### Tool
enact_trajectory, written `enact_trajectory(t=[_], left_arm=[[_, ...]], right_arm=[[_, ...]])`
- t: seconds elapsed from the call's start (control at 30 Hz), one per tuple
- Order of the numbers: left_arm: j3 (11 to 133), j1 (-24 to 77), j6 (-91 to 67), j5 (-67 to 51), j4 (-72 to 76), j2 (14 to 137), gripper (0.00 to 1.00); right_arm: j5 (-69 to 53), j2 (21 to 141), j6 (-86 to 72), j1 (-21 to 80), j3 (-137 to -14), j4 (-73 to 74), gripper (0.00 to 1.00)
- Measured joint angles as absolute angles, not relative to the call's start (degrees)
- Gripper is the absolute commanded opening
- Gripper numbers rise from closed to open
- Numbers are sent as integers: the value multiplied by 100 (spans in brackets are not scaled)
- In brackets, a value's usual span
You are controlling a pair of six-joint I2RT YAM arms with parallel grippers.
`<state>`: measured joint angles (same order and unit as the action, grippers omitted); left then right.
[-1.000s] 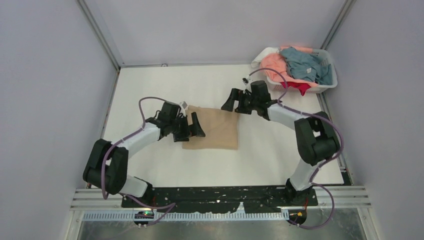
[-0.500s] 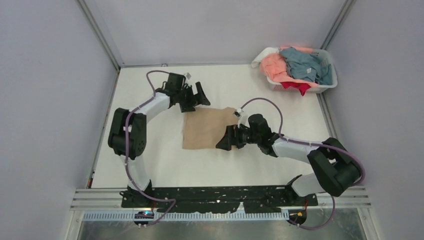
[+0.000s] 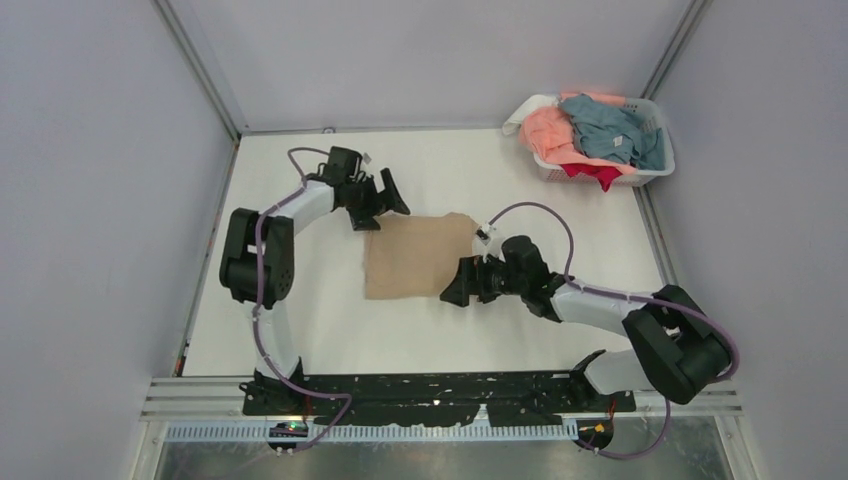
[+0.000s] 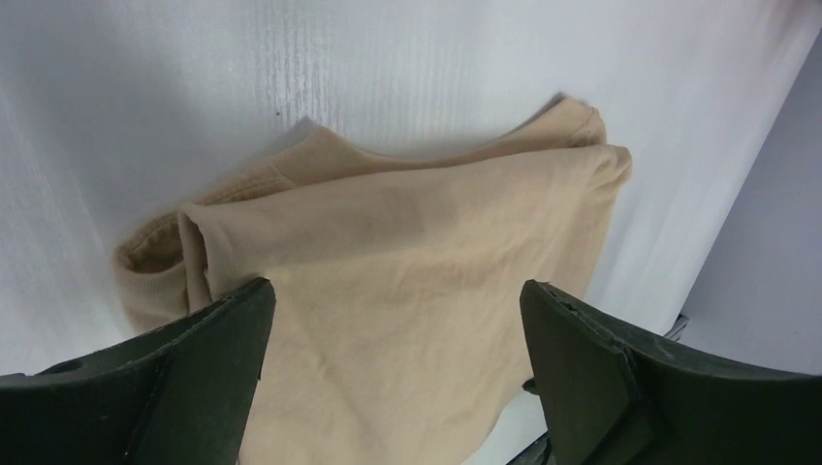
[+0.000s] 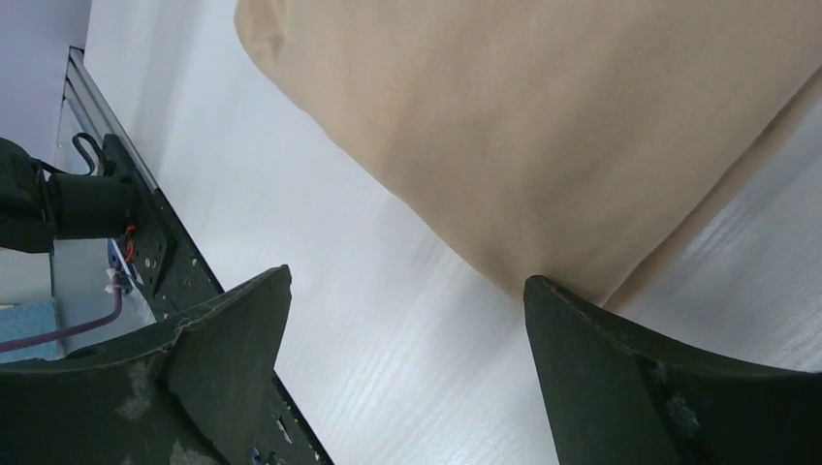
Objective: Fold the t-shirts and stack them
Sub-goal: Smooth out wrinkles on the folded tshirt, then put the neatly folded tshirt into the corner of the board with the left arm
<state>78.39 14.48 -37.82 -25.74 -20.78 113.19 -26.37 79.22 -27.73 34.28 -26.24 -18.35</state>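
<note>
The t-shirt's edge farthest from the basket is below and behind my left gripper. My left gripper will next move its open fingers back and down, astride the t-shirt's folded layers.
A folded tan-beige t-shirt (image 3: 412,257) lies flat in the middle of the white table. My left gripper (image 3: 383,207) is open and empty at the shirt's far left corner; the left wrist view shows the tan shirt (image 4: 407,291) between its spread fingers. My right gripper (image 3: 455,284) is open and empty at the shirt's near right corner; the right wrist view shows that corner of the shirt (image 5: 543,126) above the bare table. Salmon-pink (image 3: 553,128), grey-blue (image 3: 612,130) and red (image 3: 592,174) shirts lie heaped in the basket.
The white slotted plastic basket (image 3: 650,172) stands at the far right corner of the table. Grey walls with metal frame posts close in the table on three sides. A black rail (image 3: 440,390) holding both arm bases runs along the near edge.
The left gripper swung from the shirt's left edge to its far left corner. The right gripper moved from the shirt's far right corner down to its near right corner.
</note>
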Motion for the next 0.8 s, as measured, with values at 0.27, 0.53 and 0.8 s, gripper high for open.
enact_trajectory(t=[0.27,0.53,0.8], left_arm=[[7118,1450,-3463,-1761,-2443,9430,99],[6060,1450,-3468,-1234,-2628,9072,82],[5911,1564,-3570,-1424,-2602,9889,50]], right_arm=[[-1997,6377,-2718,3428,-2563,-1669,95],[-950,5334,-2687,3426,-2080,-1411,95],[-631,5347,-2679,3424,-2060,-1256,95]])
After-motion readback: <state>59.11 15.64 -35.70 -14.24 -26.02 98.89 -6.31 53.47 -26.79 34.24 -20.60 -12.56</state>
